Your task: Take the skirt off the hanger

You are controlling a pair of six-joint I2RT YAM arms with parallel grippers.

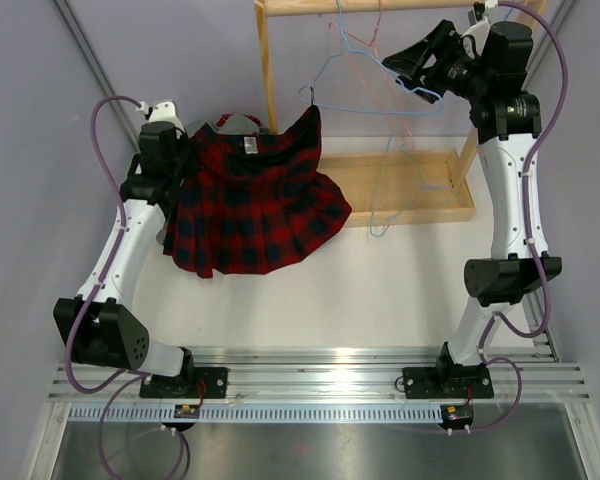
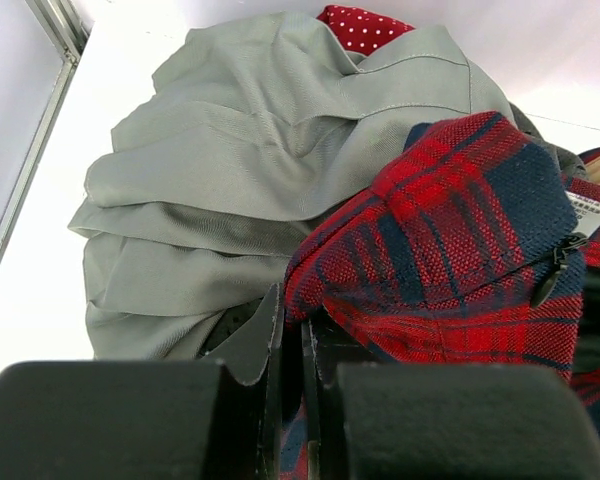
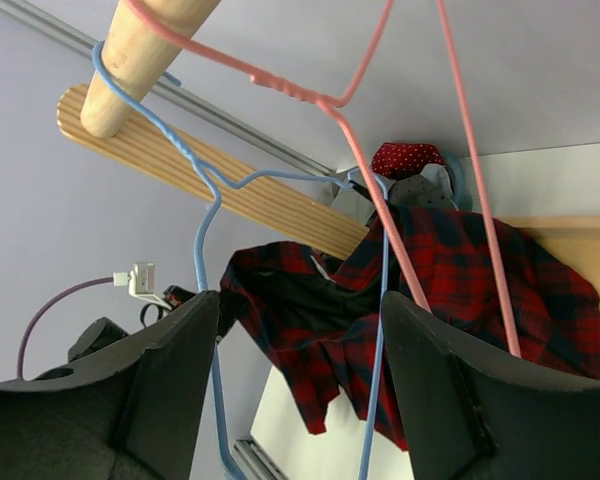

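Observation:
The skirt's corner is still caught on the blue hanger. My left gripper will pull up and away, then let go while still high, so the skirt drops over the grey garment [image 1: 238,125].
The red plaid skirt [image 1: 252,200] hangs spread between my left gripper and the blue wire hanger [image 1: 325,72]. Its right corner is still caught up at the hanger's left end. My left gripper [image 1: 176,150] is shut on the skirt's waistband; in the left wrist view the plaid cloth [image 2: 460,230] is pinched between the closed gripper [image 2: 295,340]. My right gripper [image 1: 417,62] is open up by the rack. In the right wrist view the blue hanger wires [image 3: 202,240] pass between its spread fingers [image 3: 170,370], with the skirt [image 3: 450,290] beyond.
A pink wire hanger [image 3: 380,210] hangs beside the blue one on the wooden rod [image 3: 140,55]. The wooden rack's base [image 1: 410,190] lies at the back right. A grey garment [image 2: 240,170] and a red dotted one [image 2: 365,28] lie piled behind the skirt.

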